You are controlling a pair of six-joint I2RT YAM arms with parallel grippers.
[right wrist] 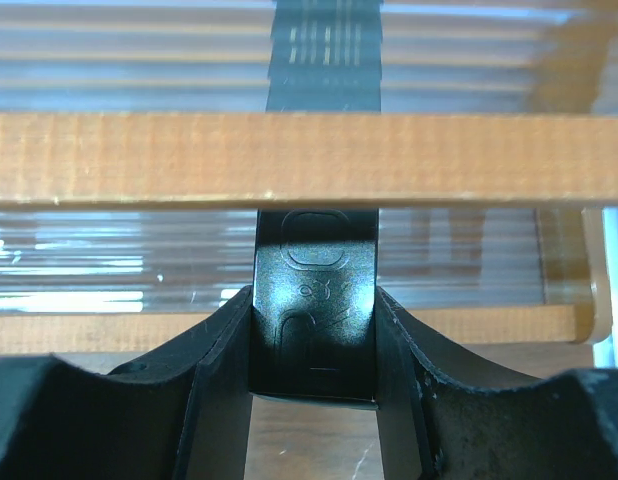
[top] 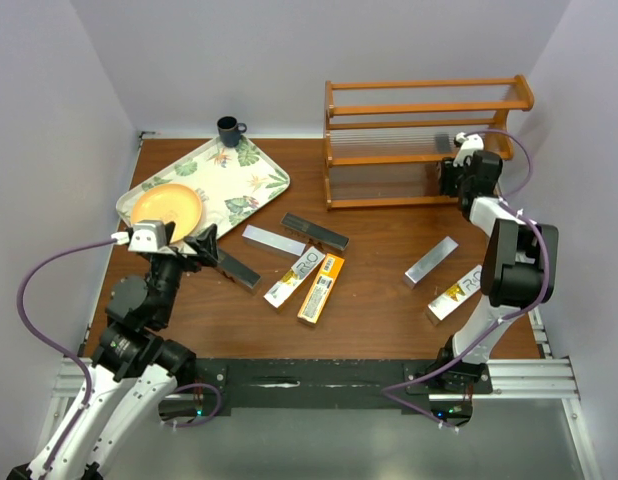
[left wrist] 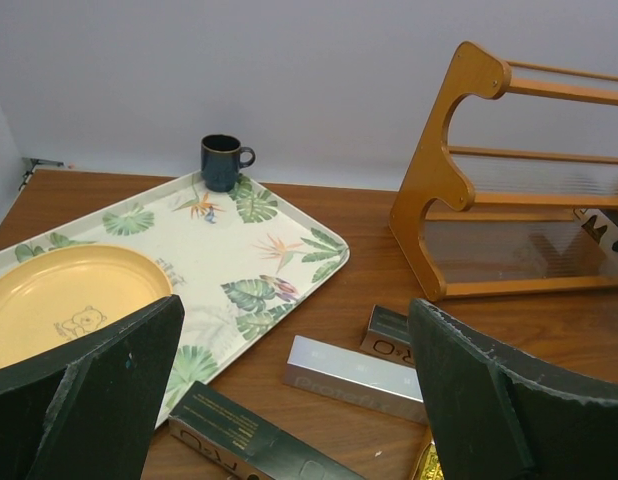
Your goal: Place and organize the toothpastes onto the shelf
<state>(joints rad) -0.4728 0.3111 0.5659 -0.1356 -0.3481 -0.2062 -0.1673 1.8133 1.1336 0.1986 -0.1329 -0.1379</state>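
Note:
I should shift my right gripper toward the shelf's nearby end panel next and lower the black toothpaste onto the shelf's lower bar [right wrist: 481, 322].
The orange-brown shelf [top: 429, 140] stands at the far right of the table. My right gripper [top: 457, 158] is at its right end, shut on a black toothpaste box [right wrist: 314, 300] that reaches past a front rail [right wrist: 309, 158] into the shelf. My left gripper [top: 192, 246] is open and empty, hovering over a black box [top: 235, 270] next to the tray. Several more toothpastes lie on the table: a silver one [top: 272, 240], a black one [top: 314, 231], two orange and white ones [top: 321, 288], another silver one [top: 431, 261] and an orange and white one [top: 454, 293].
A leaf-patterned tray [top: 239, 190] at the far left carries a yellow plate [top: 169, 207]. A dark mug [top: 229, 130] stands on its back corner. In the left wrist view the tray [left wrist: 239, 260], the mug [left wrist: 222, 162] and the shelf's side panel [left wrist: 439, 190] show ahead.

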